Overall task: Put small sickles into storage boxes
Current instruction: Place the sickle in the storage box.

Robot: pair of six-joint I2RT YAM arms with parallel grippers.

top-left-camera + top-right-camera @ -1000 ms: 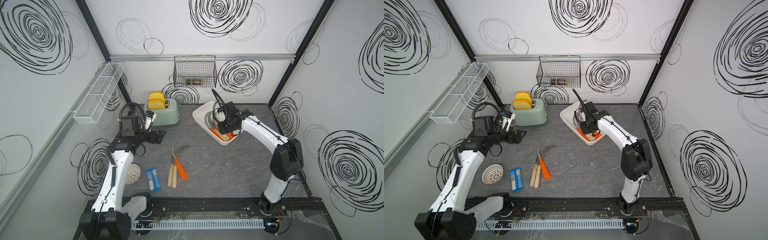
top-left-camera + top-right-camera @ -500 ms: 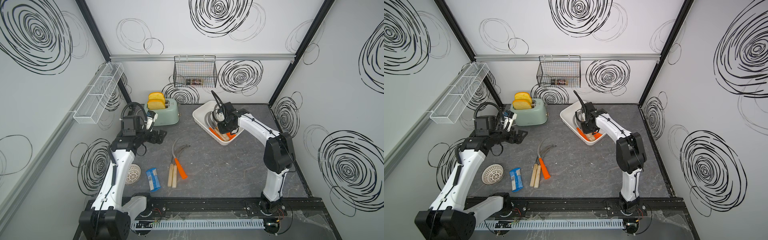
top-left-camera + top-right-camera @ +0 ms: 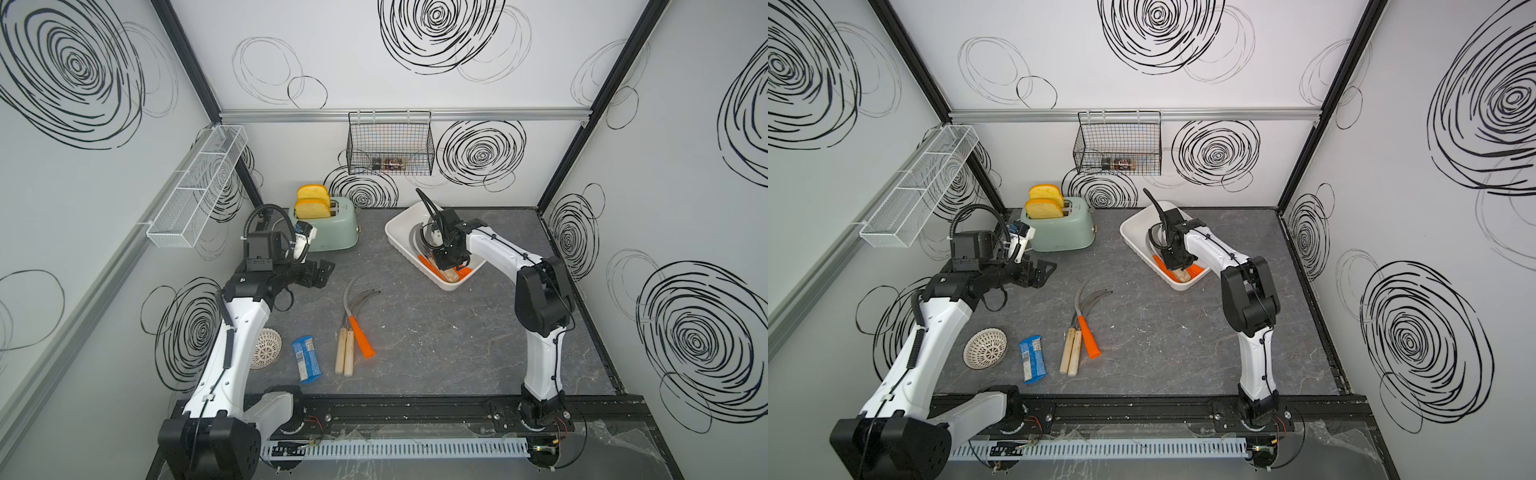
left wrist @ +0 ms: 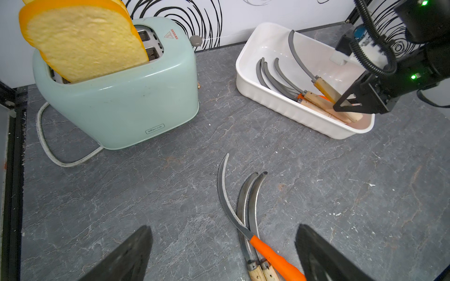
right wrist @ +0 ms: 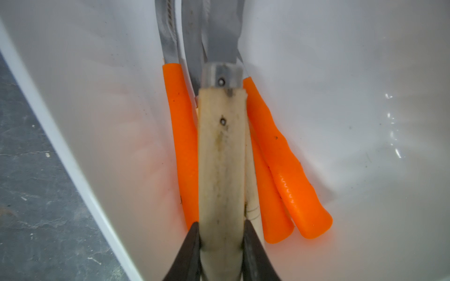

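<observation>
The orange handle along the box's toaster-side (image 3: 430, 266) (image 5: 183, 145) is just below my right gripper. Next, my right gripper needs to go down toward it and let go of the sickle there.
The white storage box (image 3: 395, 226) (image 3: 1130, 232) stands at the back right, with several small sickles (image 4: 280, 80) lying in it. My right gripper (image 3: 446, 266) (image 5: 221, 226) is down inside the box, shut on the pale wooden handle of one sickle (image 5: 221, 158). Its grey blade (image 4: 298, 57) slants up over the others, and orange handles (image 5: 287, 170) lie on both sides of it. Three more sickles (image 3: 353, 328) (image 4: 250, 233) lie together mid-table: two wooden-handled, one orange. My left gripper (image 3: 322, 272) (image 4: 223, 227) hovers open just left of their blades, holding nothing.
A mint toaster (image 3: 328, 228) with bread stands at the back left. A black wire basket (image 3: 390, 145) hangs on the back wall and a white mesh rack (image 3: 199, 191) on the left wall. A white perforated dome (image 3: 268, 353) and a blue packet (image 3: 306, 363) lie front left.
The right arm's elbow has swung in toward the middle while its gripper stays in the box with the sickle. The left arm has barely moved.
</observation>
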